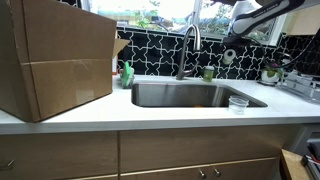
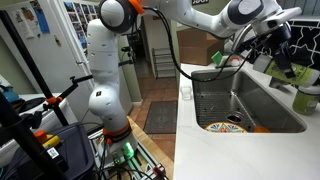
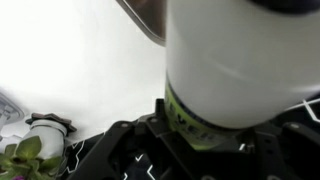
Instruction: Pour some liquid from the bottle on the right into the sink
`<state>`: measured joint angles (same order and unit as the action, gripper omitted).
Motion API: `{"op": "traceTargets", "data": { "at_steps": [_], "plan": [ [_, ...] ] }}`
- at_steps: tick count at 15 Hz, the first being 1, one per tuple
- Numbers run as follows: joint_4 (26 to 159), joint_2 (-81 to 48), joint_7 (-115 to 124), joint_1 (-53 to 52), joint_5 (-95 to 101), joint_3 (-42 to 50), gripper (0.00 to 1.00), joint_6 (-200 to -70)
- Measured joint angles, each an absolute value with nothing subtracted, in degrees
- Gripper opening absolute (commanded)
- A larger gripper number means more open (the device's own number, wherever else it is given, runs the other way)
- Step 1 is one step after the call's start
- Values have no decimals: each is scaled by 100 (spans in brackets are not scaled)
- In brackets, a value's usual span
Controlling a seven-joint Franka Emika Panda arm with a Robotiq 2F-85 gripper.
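Next, my gripper turns the tilted bottle upright and goes down to release it on the counter beside the green jar. That spot is below my gripper.
A white bottle [image 3: 240, 60] with a green label band fills the wrist view, tilted, and sits between my gripper's jaws [image 3: 200, 135]. The gripper is shut on it. In an exterior view my gripper [image 1: 231, 56] hangs from the arm at the back right of the steel sink [image 1: 190, 96], above the counter by the tiled wall. It also shows in an exterior view [image 2: 272, 38], raised over the far end of the sink [image 2: 250, 100]. The bottle itself is hard to make out in the first exterior view but shows plainly in the second.
A tall faucet [image 1: 188, 45] stands behind the sink. A large cardboard box [image 1: 50, 60] fills the counter's other end, with a green sponge in a holder [image 1: 127, 73] beside it. A clear cup [image 1: 238, 103] and a potted plant [image 1: 270, 73] stand near the gripper.
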<state>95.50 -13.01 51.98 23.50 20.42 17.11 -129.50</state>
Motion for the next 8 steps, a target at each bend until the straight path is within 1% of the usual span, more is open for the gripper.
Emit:
{"op": "traceTargets", "data": {
  "at_steps": [4, 8],
  "plan": [
    [8970, -1620, 4276, 2494, 488, 1882, 38, -11781],
    [8201, -2030, 3841, 2814, -654, 2042, 38, -10376]
  ]
}}
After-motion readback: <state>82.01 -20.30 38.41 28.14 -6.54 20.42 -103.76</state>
